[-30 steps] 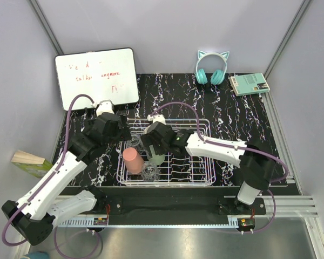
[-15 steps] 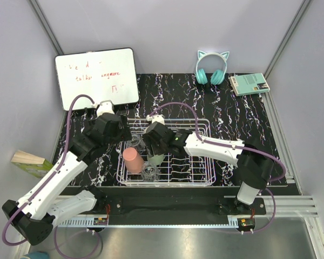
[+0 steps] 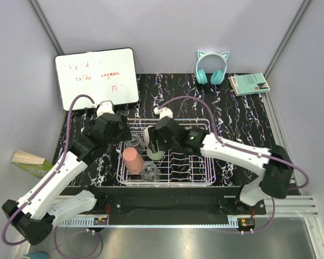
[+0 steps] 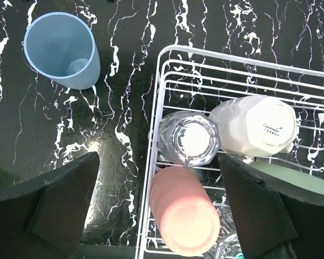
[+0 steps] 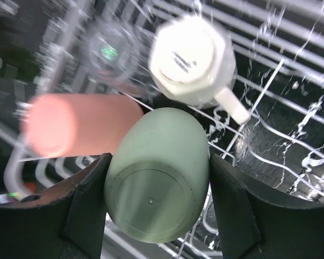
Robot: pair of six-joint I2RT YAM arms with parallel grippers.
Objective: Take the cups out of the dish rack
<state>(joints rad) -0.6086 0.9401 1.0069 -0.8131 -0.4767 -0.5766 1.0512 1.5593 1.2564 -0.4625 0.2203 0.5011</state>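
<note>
The pale green cup [image 3: 156, 155] [image 4: 297, 177] in my right gripper is to my left gripper's right in the top view, so my left gripper needs to tilt sideways onto it next.
The white wire dish rack [image 3: 197, 162] sits mid-table. My right gripper [image 3: 156, 144] is shut on the pale green cup [image 5: 156, 183], bottom toward the camera, held just above the rack [image 5: 291, 70]. The pink cup [image 3: 133, 160], a clear glass [image 3: 150, 171], a second glass [image 4: 188, 139] and the cream mug [image 4: 254, 127] are in the rack's left end. My left gripper [image 4: 164, 216] is open above the pink cup [image 4: 186, 216] at the rack's left rim [image 4: 151, 113]. The blue cup [image 4: 62, 49] stands upright on the table left of the rack.
A whiteboard [image 3: 97, 77] leans at the back left. Teal cat-ear headphones [image 3: 211, 67] and a teal book [image 3: 249, 83] lie at the back right. A green book [image 3: 31, 162] sits off the table's left edge.
My right arm has swung its elbow to the right and its gripper has risen with the green cup in it. The left arm has not moved.
</note>
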